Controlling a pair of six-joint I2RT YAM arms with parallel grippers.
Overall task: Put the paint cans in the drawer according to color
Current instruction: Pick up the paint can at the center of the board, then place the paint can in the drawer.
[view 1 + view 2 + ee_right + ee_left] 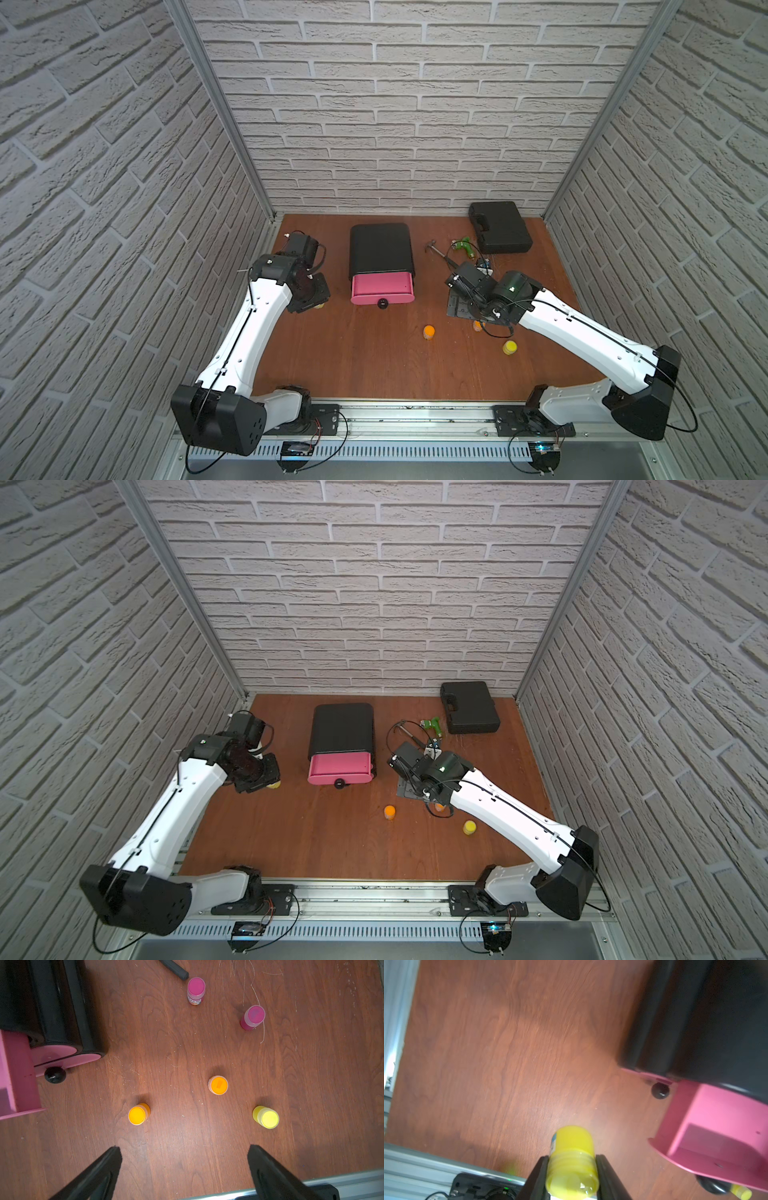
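The left gripper will next move sideways over the drawer's closest end and let go of the yellow can, as the top pink drawer is pulled out and empty inside.
My left gripper is shut on a yellow paint can, held above the table left of the drawer. The chest's top pink drawer is pulled out, and what shows of its inside is bare. My right gripper hangs open over the table, holding nothing. Beyond its fingertips stand two orange cans, a yellow can and two magenta cans. In both top views the magenta cans are hidden under the right arm.
A flat black tool case lies at the back right, with a green toy drill and a small hammer to the left of it. A metal rail runs along the front edge. Brick walls close in three sides.
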